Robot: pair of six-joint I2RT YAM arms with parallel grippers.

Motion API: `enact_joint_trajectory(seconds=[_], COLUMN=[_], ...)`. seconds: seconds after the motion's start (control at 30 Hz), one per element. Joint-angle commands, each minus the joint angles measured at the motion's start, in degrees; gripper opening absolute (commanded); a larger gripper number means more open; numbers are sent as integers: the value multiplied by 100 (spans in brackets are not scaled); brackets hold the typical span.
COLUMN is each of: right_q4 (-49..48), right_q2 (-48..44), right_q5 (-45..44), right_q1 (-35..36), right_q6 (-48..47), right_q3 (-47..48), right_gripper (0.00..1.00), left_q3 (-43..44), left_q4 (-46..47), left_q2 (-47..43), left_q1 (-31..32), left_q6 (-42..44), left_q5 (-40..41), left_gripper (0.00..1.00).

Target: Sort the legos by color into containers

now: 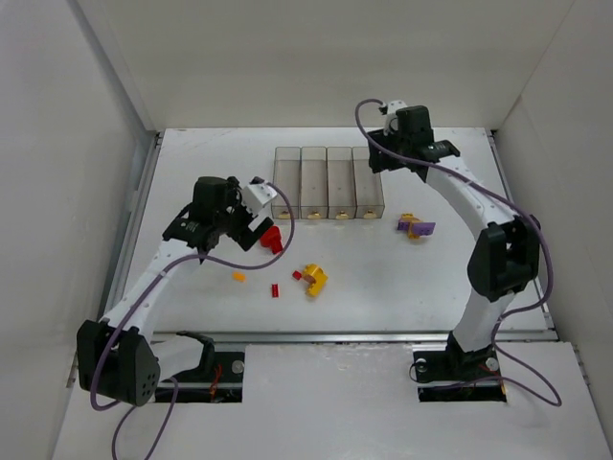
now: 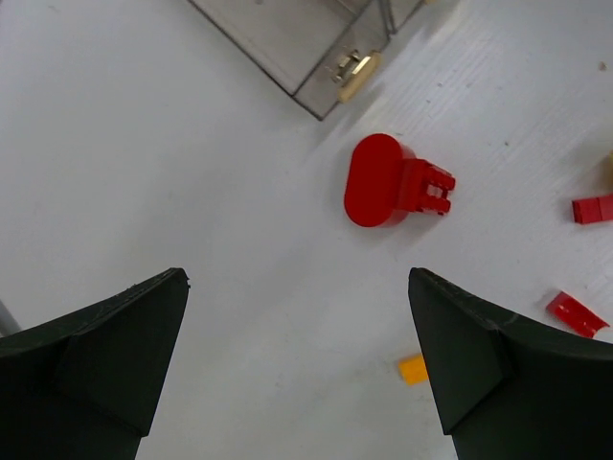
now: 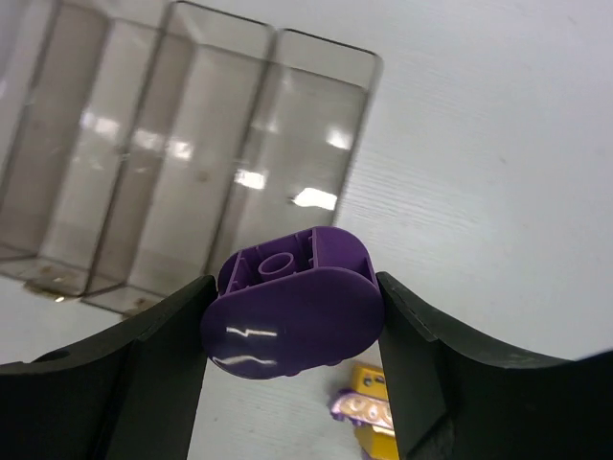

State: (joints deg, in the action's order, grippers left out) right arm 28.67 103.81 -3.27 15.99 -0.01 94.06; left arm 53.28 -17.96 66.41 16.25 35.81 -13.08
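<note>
I should next move my right gripper down and to the left in the top view to release, because the bin nearest the purple-yellow cluster [image 1: 369, 194] [image 3: 285, 199] is below and that way.
Four joined clear containers [image 1: 326, 182] stand in a row at the back. My right gripper [image 3: 292, 299] is shut on a rounded purple lego [image 3: 287, 316] and holds it above the table beside the rightmost bin [image 3: 287, 153]; in the top view it [image 1: 380, 158] hangs over that bin's right side. My left gripper [image 2: 297, 321] is open and empty, well above the table, with a red lego [image 2: 393, 182] just ahead of it. In the top view this gripper [image 1: 249, 233] is left of the red lego [image 1: 272, 239].
A yellow cluster [image 1: 313, 278], two small red bits [image 1: 274, 290] [image 1: 297, 275] and an orange bit [image 1: 238, 277] lie in the middle. A purple and yellow cluster [image 1: 417, 227] lies right of the bins. White walls enclose the table.
</note>
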Motion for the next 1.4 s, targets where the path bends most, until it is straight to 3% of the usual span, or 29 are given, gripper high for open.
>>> enact_joint_trajectory(seconds=[0.0,0.23,0.33,0.4,0.5,0.9,1.07,1.2,1.37], right_q4=[-186,122,253,254,254,140,-273,-335,-397], right_q2=[402,1176,1238,1238,1168,151,-799,-1406,-1609], right_q5=[1046,889,767,591,520,581,872,924,924], right_q1=[123,290,370,527,528,528,633,870,1038], right_q6=[-684,-684,-851,-904,-904,-466,-167,-113,-8], right_q3=[-72,639,832,833,833,772,-132,-949,-1311], right_gripper=[24,39,62,84,100,100,100,100,100], left_q3=[-334,-450,-450,-450,-502,-502,-826,-1161,-1496], left_q4=[37,222,222,222,170,-84,-744,-866,-904], left_q2=[-120,-120,-120,-120,-120,118,118,354,469], left_q1=[62,62,62,115,115,115,168,221,221], left_q6=[839,700,637,585,585,821,2112,3234,4529], left_q5=[-783,-836,-836,-836,-836,-889,-697,111,26], left_gripper=[99,99,99,99,99,99,96,81,82])
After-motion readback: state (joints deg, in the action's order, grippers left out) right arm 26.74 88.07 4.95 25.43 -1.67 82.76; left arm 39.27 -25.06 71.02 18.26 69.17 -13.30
